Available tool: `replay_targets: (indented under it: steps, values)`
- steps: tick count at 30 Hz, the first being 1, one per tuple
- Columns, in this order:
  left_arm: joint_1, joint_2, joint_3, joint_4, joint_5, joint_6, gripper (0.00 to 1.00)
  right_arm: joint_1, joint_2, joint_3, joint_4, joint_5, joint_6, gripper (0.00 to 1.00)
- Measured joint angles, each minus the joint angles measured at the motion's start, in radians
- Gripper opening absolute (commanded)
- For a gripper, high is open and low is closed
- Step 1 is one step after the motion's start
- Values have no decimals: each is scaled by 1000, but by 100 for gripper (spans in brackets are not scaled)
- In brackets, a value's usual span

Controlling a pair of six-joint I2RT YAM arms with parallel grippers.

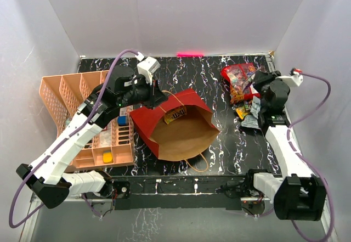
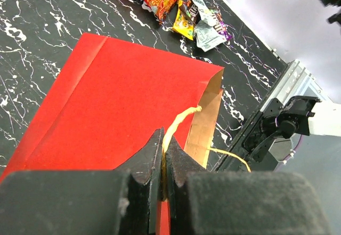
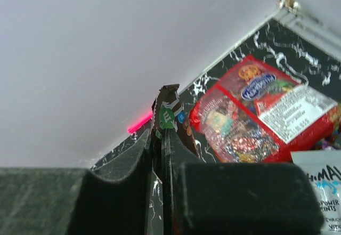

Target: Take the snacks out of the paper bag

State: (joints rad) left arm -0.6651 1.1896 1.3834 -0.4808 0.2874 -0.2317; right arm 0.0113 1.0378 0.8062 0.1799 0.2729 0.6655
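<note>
My right gripper will next move the M&M's packet back and down, over the silver and yellow packets that are already unpacked, to let go of it.
The red paper bag lies on its side mid-table, its brown inside facing the near edge. A yellow-brown snack packet lies inside it. My left gripper is shut on the bag's cord handle at the upper rim; its jaws pinch the cord above the red bag wall. My right gripper hangs over the snack pile at the back right. In the right wrist view it is shut on a brown M&M's packet. One red snack bag lies below it.
A peach slotted tray stands at the left, with a blue block and a yellow block in its compartments. Yellow, silver and purple packets lie by the right arm. White walls enclose the table on three sides.
</note>
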Motion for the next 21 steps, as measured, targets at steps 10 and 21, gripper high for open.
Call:
replay_targets:
  steps: [10,21]
  values:
    - [0,-8,0,1,-6,4,0,-282,174,-272,232,-347,286,8]
    - [0,-13,0,0,-6,4,0,-474,420,-429,486,-571,356,26]
